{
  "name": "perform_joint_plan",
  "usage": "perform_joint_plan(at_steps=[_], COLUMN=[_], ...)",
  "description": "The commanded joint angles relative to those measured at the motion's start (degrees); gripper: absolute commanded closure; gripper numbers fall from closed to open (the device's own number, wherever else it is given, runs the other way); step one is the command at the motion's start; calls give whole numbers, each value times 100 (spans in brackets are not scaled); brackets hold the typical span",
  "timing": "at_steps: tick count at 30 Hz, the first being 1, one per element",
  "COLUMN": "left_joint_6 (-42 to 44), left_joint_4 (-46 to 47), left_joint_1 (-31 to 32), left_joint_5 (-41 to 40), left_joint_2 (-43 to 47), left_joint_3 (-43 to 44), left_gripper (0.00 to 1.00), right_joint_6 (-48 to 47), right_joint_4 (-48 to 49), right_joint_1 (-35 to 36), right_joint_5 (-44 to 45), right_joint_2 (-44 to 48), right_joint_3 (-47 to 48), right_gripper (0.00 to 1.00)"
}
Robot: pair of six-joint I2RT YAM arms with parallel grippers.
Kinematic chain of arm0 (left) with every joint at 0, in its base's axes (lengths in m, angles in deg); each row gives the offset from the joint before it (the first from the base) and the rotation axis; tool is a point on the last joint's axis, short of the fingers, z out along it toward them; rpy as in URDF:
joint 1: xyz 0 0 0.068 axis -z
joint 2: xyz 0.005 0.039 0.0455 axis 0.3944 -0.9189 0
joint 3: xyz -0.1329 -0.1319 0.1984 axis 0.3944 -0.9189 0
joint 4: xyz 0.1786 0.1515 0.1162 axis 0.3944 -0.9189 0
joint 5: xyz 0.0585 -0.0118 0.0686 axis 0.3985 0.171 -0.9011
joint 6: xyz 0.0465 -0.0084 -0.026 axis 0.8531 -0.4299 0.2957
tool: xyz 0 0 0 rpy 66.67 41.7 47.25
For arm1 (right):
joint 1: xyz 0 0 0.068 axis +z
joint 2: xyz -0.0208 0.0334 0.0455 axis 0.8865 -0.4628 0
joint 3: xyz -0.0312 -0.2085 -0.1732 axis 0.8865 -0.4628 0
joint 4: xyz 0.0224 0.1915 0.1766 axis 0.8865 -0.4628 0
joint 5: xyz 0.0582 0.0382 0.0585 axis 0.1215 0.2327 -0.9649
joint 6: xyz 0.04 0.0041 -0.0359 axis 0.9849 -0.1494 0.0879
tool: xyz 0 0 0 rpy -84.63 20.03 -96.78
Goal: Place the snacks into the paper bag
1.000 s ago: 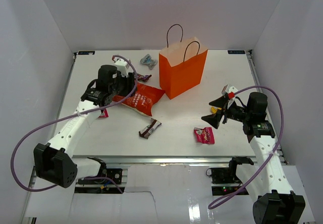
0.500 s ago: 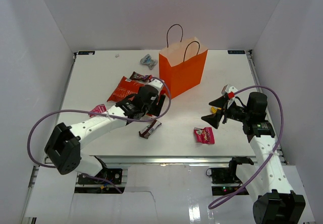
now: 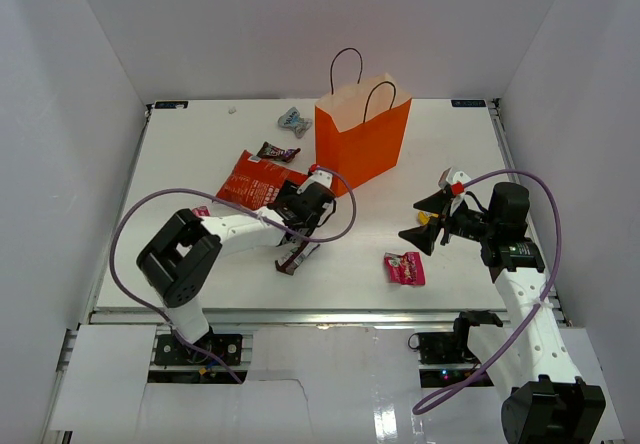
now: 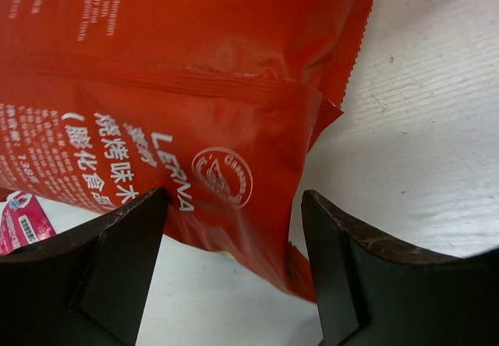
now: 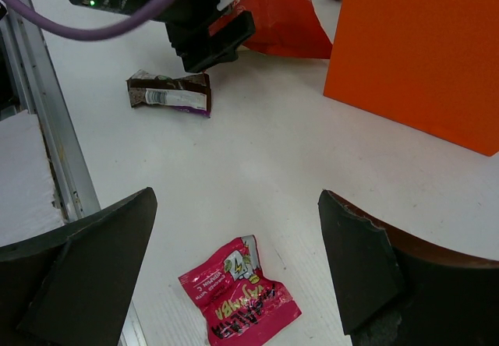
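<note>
The red chip bag's near corner (image 4: pixel 243 220) gets gripped by my left gripper next, because that corner already lies between its open fingers.
The orange paper bag (image 3: pixel 362 144) stands upright at the back middle. The red chip bag (image 3: pixel 255 177) lies flat to its left. My left gripper (image 3: pixel 292 202) is open at the chip bag's near right corner. In the left wrist view that corner (image 4: pixel 257 206) lies between the fingers (image 4: pixel 117 268). A brown candy bar (image 3: pixel 298 255) lies just in front of the gripper and another (image 3: pixel 277 151) lies behind the chip bag. A silvery-blue wrapper (image 3: pixel 293 118) lies at the back. My right gripper (image 3: pixel 428 222) is open and empty, above a pink packet (image 5: pixel 239 299).
A second pink packet (image 3: pixel 200 211) peeks out by the left arm, also in the left wrist view (image 4: pixel 19 221). Something yellow (image 3: pixel 424 218) shows under the right gripper. White walls enclose the table on three sides. The left arm's purple cable (image 3: pixel 130 234) loops over the table's left part.
My left arm has turned and come down, its gripper now at the chip bag's near right corner. The chip bag lies slightly further back-left. The right arm has not moved.
</note>
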Motion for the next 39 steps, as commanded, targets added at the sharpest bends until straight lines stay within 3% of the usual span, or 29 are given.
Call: perform_joint_plan(at_steps=[1, 6, 9, 11, 17, 25, 30, 34, 39], left_joint_6=[153, 461, 628, 672, 900, 751, 751, 760, 462], left_joint_4=[281, 615, 730, 817, 748, -60, 44, 666, 721], left_joint_1=[26, 35, 35, 26, 35, -9, -272, -597, -1010], left_joint_5=[-292, -775, -959, -1021, -986, -213, -72, 488, 1070], left_joint_2=[-164, -437, -551, -578, -350, 994, 1873, 2540, 2999], left_joint_3=[175, 87, 78, 52, 17, 271, 263, -166, -168], left_gripper=[20, 23, 36, 59, 77, 99, 100, 100, 100], right_joint_6=[-117, -135, -135, -144, -152, -152, -152, -152, -152], right_joint_4=[-8, -17, -26, -35, -43, -35, -35, -35, -26], right_joint_1=[20, 20, 20, 20, 20, 20, 20, 20, 3], right_joint_5=[-76, -102, -119, -120, -146, -146, -181, -207, -199], right_joint_2=[17, 17, 17, 34, 26, 52, 69, 78, 78], right_joint_3=[60, 69, 69, 69, 77, 69, 60, 51, 42], right_gripper=[10, 10, 10, 10, 10, 10, 10, 10, 10])
